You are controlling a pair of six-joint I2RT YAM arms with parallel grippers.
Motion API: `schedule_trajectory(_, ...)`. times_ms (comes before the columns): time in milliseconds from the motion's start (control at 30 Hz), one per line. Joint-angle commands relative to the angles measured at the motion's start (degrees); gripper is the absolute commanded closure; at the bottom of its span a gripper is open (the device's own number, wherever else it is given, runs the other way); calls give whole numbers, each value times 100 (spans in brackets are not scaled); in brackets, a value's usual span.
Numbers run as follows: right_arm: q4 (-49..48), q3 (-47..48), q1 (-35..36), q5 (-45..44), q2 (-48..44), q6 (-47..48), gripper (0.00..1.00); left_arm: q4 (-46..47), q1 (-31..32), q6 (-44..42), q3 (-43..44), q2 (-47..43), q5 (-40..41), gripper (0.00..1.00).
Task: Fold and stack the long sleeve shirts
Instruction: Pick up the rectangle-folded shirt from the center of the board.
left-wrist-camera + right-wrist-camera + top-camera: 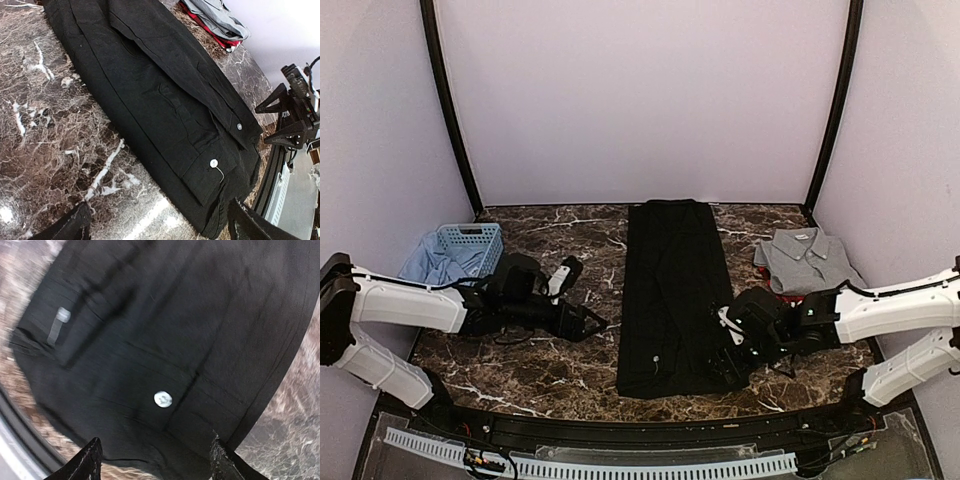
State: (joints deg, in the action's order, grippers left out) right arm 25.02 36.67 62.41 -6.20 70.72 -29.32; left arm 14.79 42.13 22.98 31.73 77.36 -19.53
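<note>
The robot should lower its left gripper next from beside the black shirt point(670, 295) toward the black bar, and then onto the shirt's near corner on that side.
The black long sleeve shirt point(670, 295) lies flat as a long narrow strip down the middle of the table, with small pale buttons near its near end point(214, 162). A folded grey shirt point(807, 258) sits at the back right on top of a red-edged one point(215, 37). My left gripper point(595, 323) is open and empty, low over the marble just left of the black shirt point(165, 95). My right gripper point(728, 350) is open and hovers over the near right part of the black shirt point(175, 340), a button point(163, 399) between its fingertips point(222, 462).
A light-blue lattice basket point(470, 248) stands at the back left with pale blue cloth point(425, 262) in it. The table is dark marble point(560, 375) with a black rail along its near edge point(620, 430). The right arm shows in the left wrist view point(295, 115).
</note>
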Motion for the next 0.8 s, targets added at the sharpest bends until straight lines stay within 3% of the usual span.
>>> schedule_trajectory(0, 11, -89, 63, -96, 338, -192, 30, -173, 288, -361, 114, -26, 91, 7)
schedule_trajectory(500, -920, -11, 781, 504, 1091, -241, 32, 70, 1409, -1666, -2, 132, 459, 8)
schedule_trajectory(767, -966, -10, 804, 510, 693, -275, 32, 53, 1835, -2048, -22, 435, 440, 8)
